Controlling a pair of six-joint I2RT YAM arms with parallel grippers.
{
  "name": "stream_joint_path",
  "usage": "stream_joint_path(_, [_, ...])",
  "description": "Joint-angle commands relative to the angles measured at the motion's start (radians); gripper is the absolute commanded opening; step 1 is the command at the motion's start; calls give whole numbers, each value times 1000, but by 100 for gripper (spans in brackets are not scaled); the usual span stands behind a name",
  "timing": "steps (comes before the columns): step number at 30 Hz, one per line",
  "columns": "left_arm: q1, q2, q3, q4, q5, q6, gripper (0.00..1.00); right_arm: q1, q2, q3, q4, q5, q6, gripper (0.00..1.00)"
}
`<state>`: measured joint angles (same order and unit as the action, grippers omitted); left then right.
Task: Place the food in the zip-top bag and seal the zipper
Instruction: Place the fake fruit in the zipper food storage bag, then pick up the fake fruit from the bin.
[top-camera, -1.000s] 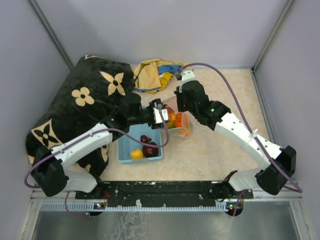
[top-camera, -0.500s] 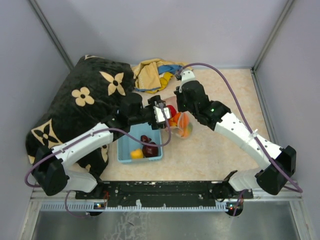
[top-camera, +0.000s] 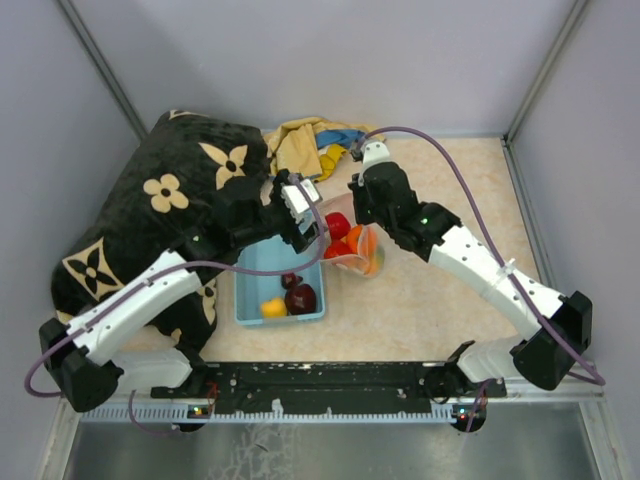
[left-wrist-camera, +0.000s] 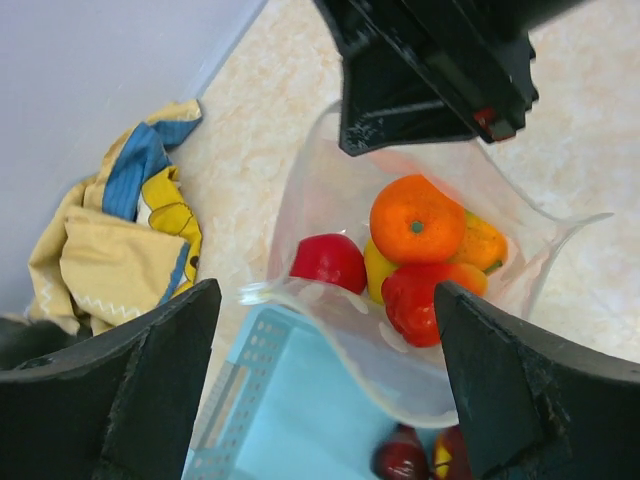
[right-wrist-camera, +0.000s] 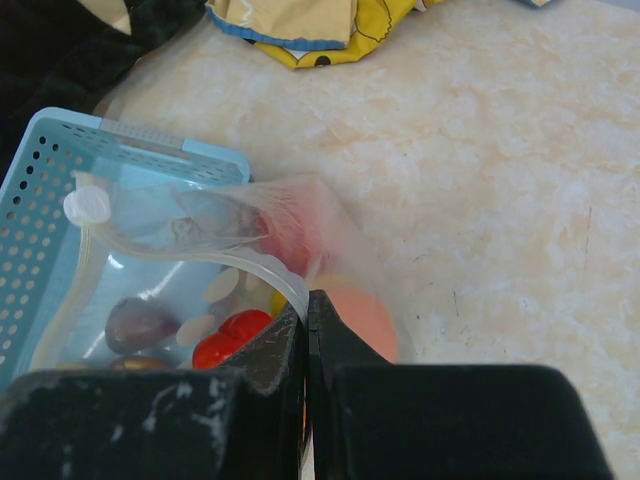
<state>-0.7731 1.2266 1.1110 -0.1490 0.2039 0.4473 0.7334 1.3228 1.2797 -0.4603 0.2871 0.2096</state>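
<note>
The smaller dark maroon fruit (top-camera: 290, 280) (left-wrist-camera: 401, 456) is below and back from my left gripper's fingers, so my left gripper will next move back and down into the blue basket onto it.
The zip-top bag (top-camera: 352, 255) stands open against the far right corner of the blue basket, with several red, orange and yellow fruits (left-wrist-camera: 417, 220) inside. My right gripper (top-camera: 357, 214) is shut on the bag's far rim; in the right wrist view its jaws (right-wrist-camera: 308, 303) pinch the whitish zipper strip (right-wrist-camera: 215, 257). My left gripper (top-camera: 303, 216) is open and empty, just left of the bag's mouth; in its wrist view (left-wrist-camera: 325, 300) it looks down over the bag's near rim. Two dark maroon fruits (top-camera: 300, 297) and a yellow-orange one (top-camera: 273, 307) lie in the basket.
The light-blue basket (top-camera: 250, 300) sits at centre. A black flowered cushion (top-camera: 170, 200) fills the left side, touching the basket. A yellow and blue cloth (top-camera: 305, 145) lies at the back. Walls close in the table on three sides.
My left gripper has pulled back and to the left from the bag's mouth. A red fruit now shows at the bag's mouth. The right gripper has kept its hold.
</note>
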Motion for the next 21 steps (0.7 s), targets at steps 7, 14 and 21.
stream_joint_path(7, [-5,-89,100,-463,-216,-488,93,9,-64,-26,54,44,-17,0])
stream_joint_path(14, [-2,-118,59,-620,-334,-781,95,9,-64,-30,50,53,-32,0])
stream_joint_path(21, [73,-107,-60,-594,-247,-926,96,9,-61,-34,46,51,-38,0])
